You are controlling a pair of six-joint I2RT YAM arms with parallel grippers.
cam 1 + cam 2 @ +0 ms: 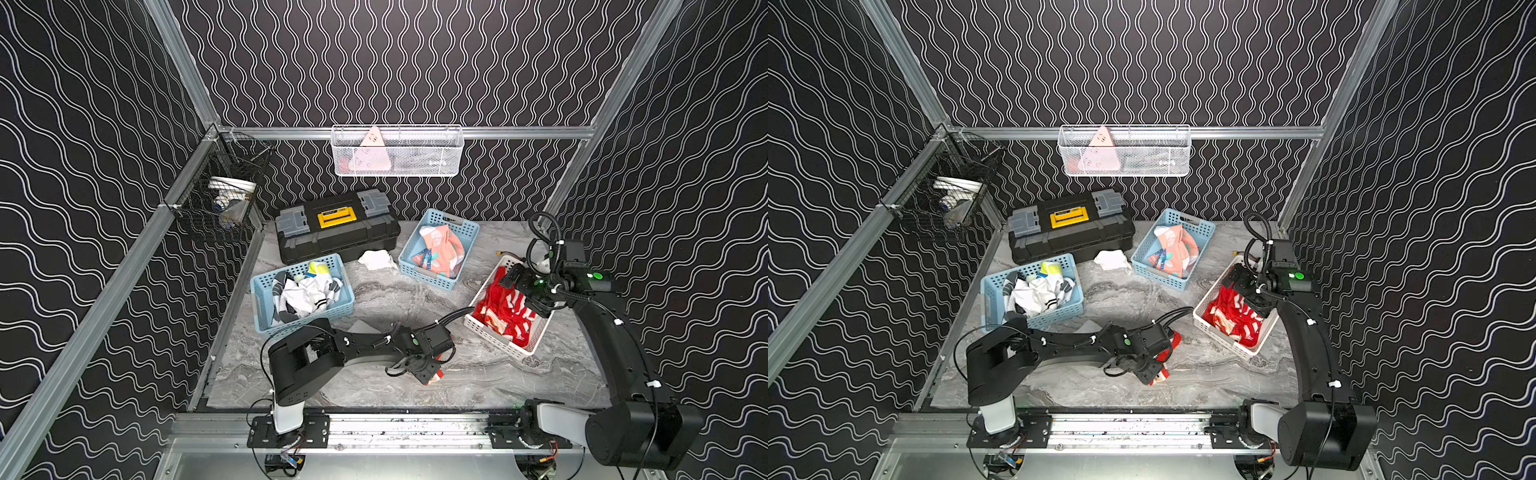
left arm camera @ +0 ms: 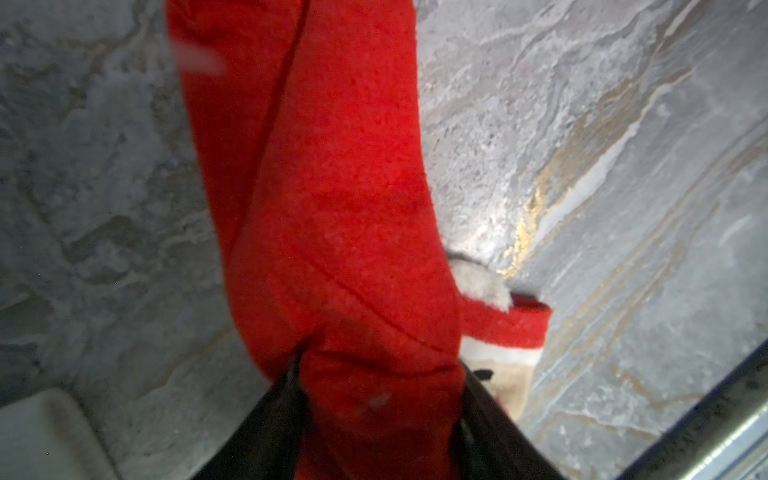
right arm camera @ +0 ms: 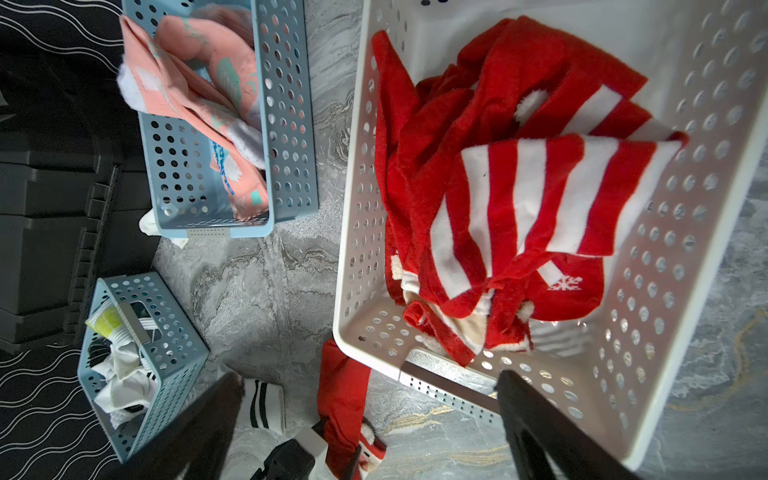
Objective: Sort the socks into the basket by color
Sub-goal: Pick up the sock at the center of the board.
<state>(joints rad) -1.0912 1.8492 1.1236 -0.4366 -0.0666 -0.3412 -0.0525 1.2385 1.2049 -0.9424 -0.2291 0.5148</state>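
Note:
The red sock's plain end sticks out past my left gripper's closing fingers. Next I will tilt my right gripper, move it off the white basket toward my left gripper and close it on that end.
My left gripper is shut on a red sock with a white cuff. The sock lies on the marble table near the white basket's front corner, and in a top view it shows as the red sock. My right gripper hangs open and empty over that basket, which holds red and red-white striped socks. Pink socks fill the far blue basket. White socks fill the near blue basket. One white sock lies loose between the two blue baskets. A black-striped white sock lies beside my left arm.
A black toolbox with a yellow handle stands at the back of the table. A white mesh basket hangs on the back rail. A black wire basket hangs on the left rail. Metal frame rails edge the table.

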